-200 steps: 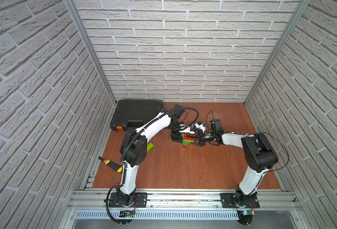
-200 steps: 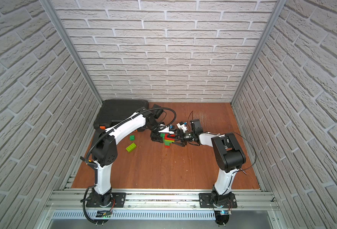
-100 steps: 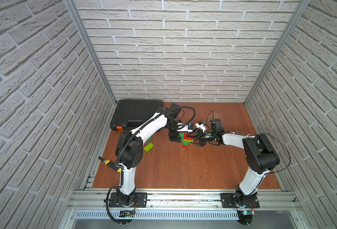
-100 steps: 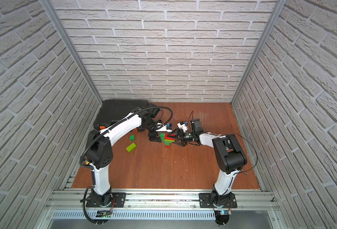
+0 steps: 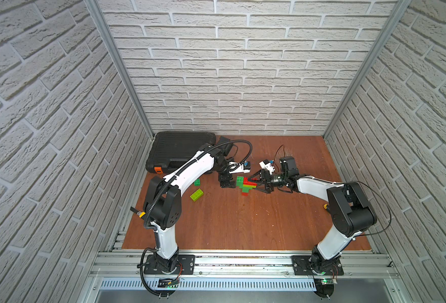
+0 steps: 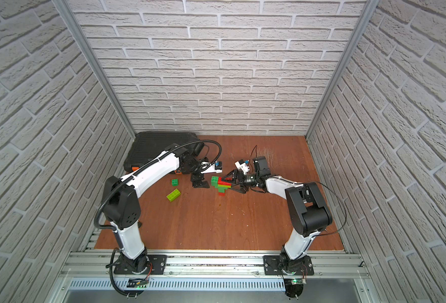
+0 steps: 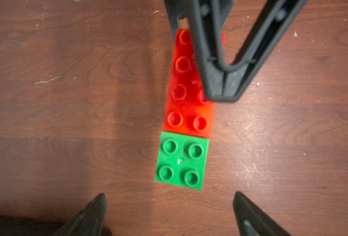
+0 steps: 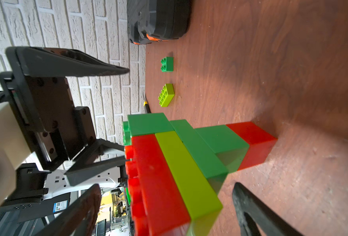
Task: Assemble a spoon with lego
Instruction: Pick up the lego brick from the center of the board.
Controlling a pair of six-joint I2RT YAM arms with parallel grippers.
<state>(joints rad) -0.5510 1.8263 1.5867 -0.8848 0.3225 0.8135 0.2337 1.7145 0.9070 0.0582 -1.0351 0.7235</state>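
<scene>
The loose lime oblong lies below and back from my left gripper, so the gripper will next pull back toward the base, turn to the oblong's slant and lower onto its middle (image 5: pixel 196 195).
The lego tower (image 5: pixel 243 184) stands on its red foot mid-table, with green, lime and red layers stepping wider toward the top. From above, the left wrist view shows the tower's top, a green square brick (image 7: pixel 181 161) joined to a red oblong brick (image 7: pixel 186 98). My left gripper (image 5: pixel 227 184) points down just left of it, open and empty (image 7: pixel 169 204). My right gripper (image 5: pixel 252 182) reaches in from the right, its open jaws straddling the wide layers (image 8: pixel 189 153) with a gap on each side. Two loose lego lie to the left: a dark green square (image 5: pixel 197 182) and a lime oblong (image 5: pixel 196 195).
A black toolcase (image 5: pixel 179 152) lies in the back left corner, close behind the left arm. Brick-pattern walls close the table on three sides. A small yellow-tipped thing (image 5: pixel 326 206) lies near the right arm's elbow.
My left gripper has opened, let go of the top of the lego tower and drawn back a little to the left. The right gripper stays open around the tower.
</scene>
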